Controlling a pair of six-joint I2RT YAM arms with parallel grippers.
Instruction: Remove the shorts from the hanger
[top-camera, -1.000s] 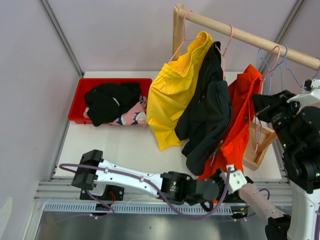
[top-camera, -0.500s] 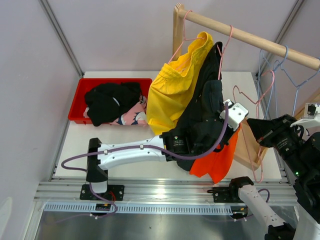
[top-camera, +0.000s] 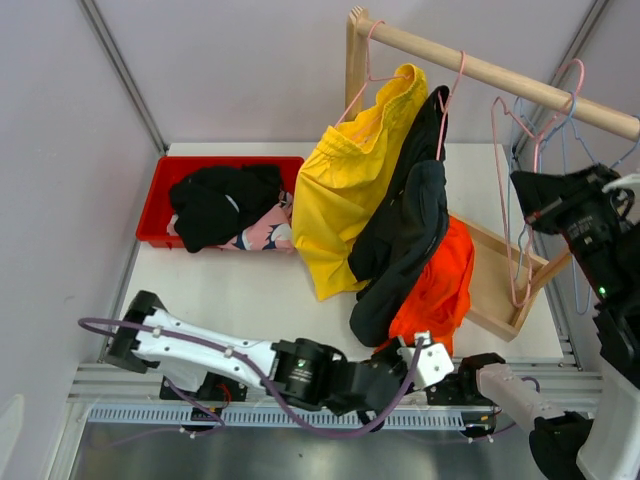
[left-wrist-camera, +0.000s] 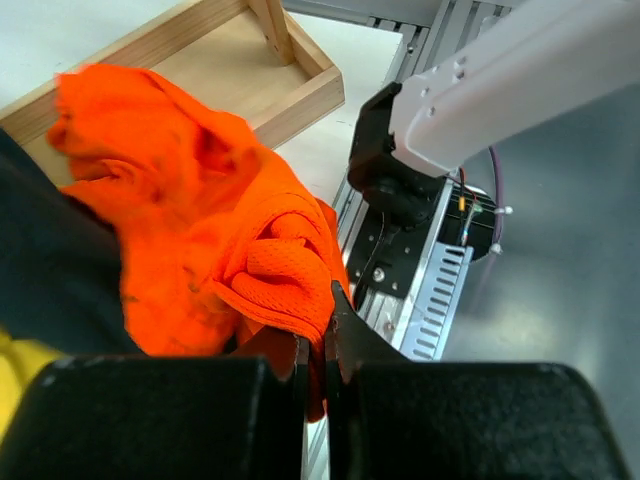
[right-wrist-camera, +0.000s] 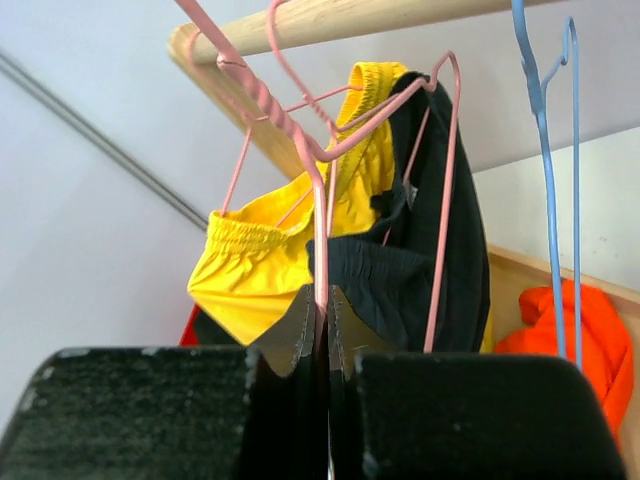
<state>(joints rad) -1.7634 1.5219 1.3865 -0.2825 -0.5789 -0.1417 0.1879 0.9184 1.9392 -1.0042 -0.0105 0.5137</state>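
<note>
My right gripper carries this pink hanger's wire along the rod toward the black shorts next, then opens. The orange shorts are already off the hanger.
The orange shorts (top-camera: 437, 280) lie crumpled low at the rack's foot, off any hanger. My left gripper (top-camera: 405, 348) is shut on their lower edge near the table's front; the left wrist view shows orange mesh (left-wrist-camera: 200, 200) pinched between the fingertips (left-wrist-camera: 318, 335). My right gripper (top-camera: 525, 212) is shut on the wire of a bare pink hanger (top-camera: 500, 150), whose hook is up at the wooden rod (top-camera: 500, 72). The right wrist view shows that wire (right-wrist-camera: 320, 200) clamped in the gripper (right-wrist-camera: 322, 305). Yellow shorts (top-camera: 345, 195) and black shorts (top-camera: 410, 225) hang on pink hangers.
A red bin (top-camera: 165, 175) at the back left holds dark shorts (top-camera: 215, 200) and a pink patterned pair (top-camera: 262, 232). The rack's wooden base (top-camera: 495, 285) lies under the orange shorts. Blue hangers (top-camera: 572, 140) hang at the rod's right end. The metal rail (top-camera: 150, 385) runs along the near edge.
The orange shorts hung on the pink hanger at the right; now they are off it and lower. My left arm reached up, then came back to the near edge. The right gripper raised the bare hanger.
</note>
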